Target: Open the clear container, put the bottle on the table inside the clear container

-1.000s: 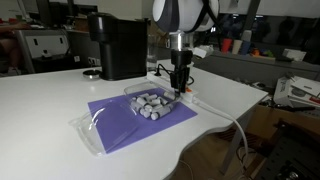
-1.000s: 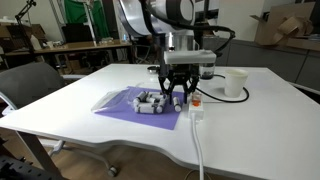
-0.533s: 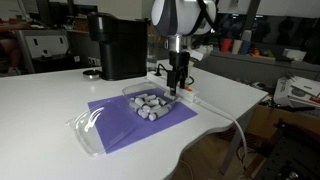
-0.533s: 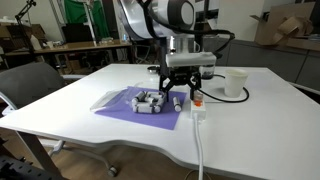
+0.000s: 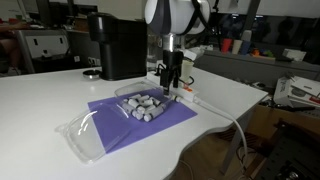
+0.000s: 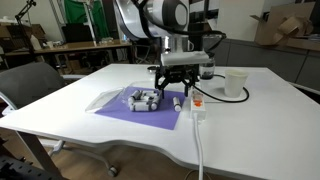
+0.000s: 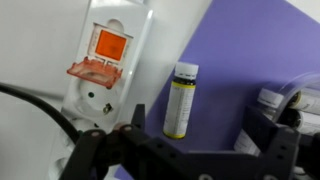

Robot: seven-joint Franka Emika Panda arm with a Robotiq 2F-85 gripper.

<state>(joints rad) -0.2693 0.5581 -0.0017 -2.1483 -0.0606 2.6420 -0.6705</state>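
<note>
My gripper lowers toward the mat next and closes across the small bottle's white label (image 6: 178, 103) (image 7: 179, 105), since the bottle already shows between its open fingers.
The clear container (image 5: 141, 104) stands open on a purple mat, holding several small bottles; it also shows in the other exterior view (image 6: 143, 100) and at the right edge of the wrist view (image 7: 296, 100). Its thin clear lid (image 5: 82, 132) lies flat at the mat's near end. A small bottle (image 7: 180, 98) with a white label and a white cap lies on the mat beside the container. It shows faintly in an exterior view (image 6: 172, 101). My gripper (image 7: 200, 130) is open and empty, hovering just above the bottle (image 5: 170, 82) (image 6: 175, 90).
A white power strip (image 7: 108, 55) with an orange switch lies next to the mat (image 5: 120, 125), its cable trailing off the white table (image 5: 40, 100). A black coffee machine (image 5: 118, 45) stands behind. A white cup (image 6: 235, 82) stands beyond the strip.
My gripper has drifted toward the coffee machine side. The container and its lid have shifted slightly the same way. The jaws stay open.
</note>
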